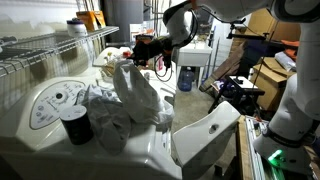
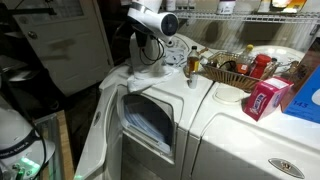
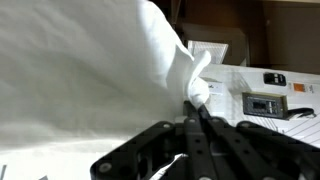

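Note:
The cloth's crumpled lower part (image 1: 148, 108) rests on the dryer top below my gripper. My gripper will next move down toward it with the cloth's raised fold, then release.
My gripper (image 3: 194, 108) is shut on a corner of a white cloth (image 3: 110, 70), which fills most of the wrist view. In an exterior view the black gripper (image 1: 143, 50) holds the cloth (image 1: 135, 92) up above a white dryer top (image 1: 60, 150). The cloth's lower part lies crumpled on that top. In an exterior view the cloth (image 2: 143, 66) hangs under the white arm (image 2: 152, 18), over the machine's front corner.
A black cup (image 1: 76, 125) stands by the cloth near the round dial panel (image 1: 55, 103). The machine's front door (image 2: 150, 122) hangs open. A wicker basket (image 2: 232, 68) of bottles, a pink box (image 2: 265, 99) and wire shelving (image 1: 40, 50) are nearby.

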### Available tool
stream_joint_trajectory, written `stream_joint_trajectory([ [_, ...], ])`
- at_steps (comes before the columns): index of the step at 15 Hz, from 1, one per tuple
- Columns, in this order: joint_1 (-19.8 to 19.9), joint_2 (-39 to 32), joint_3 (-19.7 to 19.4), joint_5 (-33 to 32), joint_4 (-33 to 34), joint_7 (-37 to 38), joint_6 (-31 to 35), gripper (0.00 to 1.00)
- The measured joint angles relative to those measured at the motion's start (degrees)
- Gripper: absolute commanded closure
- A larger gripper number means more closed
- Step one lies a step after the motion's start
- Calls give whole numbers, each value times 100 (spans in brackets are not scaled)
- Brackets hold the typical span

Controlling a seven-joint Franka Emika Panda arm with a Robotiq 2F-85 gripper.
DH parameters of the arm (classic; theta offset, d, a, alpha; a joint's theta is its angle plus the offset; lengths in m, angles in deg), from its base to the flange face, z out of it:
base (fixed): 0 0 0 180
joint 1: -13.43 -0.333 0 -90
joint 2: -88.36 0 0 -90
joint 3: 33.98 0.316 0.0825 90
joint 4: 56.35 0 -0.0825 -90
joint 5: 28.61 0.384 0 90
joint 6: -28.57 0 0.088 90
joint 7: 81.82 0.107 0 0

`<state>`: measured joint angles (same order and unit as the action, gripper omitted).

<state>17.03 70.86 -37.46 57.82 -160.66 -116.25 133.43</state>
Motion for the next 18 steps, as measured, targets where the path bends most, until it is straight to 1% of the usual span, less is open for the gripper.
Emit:
stream_joint_trajectory([
  [3, 101, -8, -153, -119, -187, -24, 104, 99],
  [9, 127, -36, -279, -543, -601, -112, 881, 99],
  [13, 124, -97, -284, -1016, -845, -112, 1596, 99],
  [18, 114, -230, -278, -1532, -963, -113, 2482, 99],
])
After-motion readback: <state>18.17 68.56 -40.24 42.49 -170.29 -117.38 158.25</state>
